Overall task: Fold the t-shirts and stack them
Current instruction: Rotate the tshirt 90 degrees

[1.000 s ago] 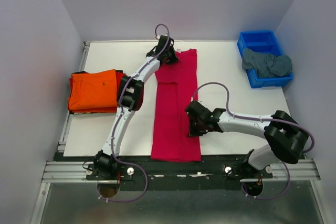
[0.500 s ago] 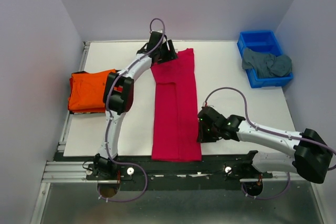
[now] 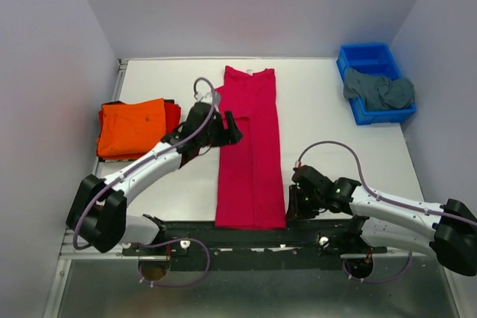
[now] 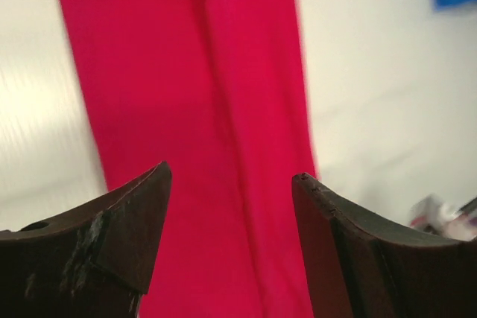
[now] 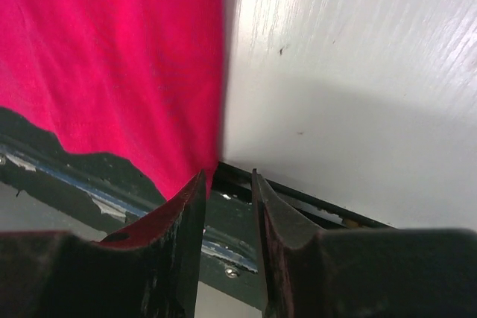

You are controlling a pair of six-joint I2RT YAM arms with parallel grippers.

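Note:
I need to move my left gripper back and down onto the hem's free corner (image 3: 219,223) next, as my right gripper is by the other.
A crimson-pink t-shirt (image 3: 250,147) lies folded into a long narrow strip down the middle of the table, and it fills the left wrist view (image 4: 186,94). My left gripper (image 3: 229,126) hovers at the strip's left edge, about halfway along. It is open (image 4: 231,180) with only cloth below it. My right gripper (image 3: 292,203) sits by the strip's near right corner (image 5: 134,72). Its jaws stand a little apart (image 5: 227,178) with nothing between them. At the left, a folded orange t-shirt (image 3: 134,128) rests on a red one (image 3: 173,113). A grey-teal t-shirt (image 3: 378,90) lies bunched in the bin.
A blue plastic bin (image 3: 369,61) stands at the table's back right. Bare white tabletop (image 3: 328,132) lies between the pink strip and the bin. The table's dark near rail (image 5: 246,210) is right under my right fingertips. Walls enclose the left, back and right.
Both grippers have opened and let go of the pink t-shirt. My left arm pulled back from the strip's far end to its middle. My right arm slid to the near right corner.

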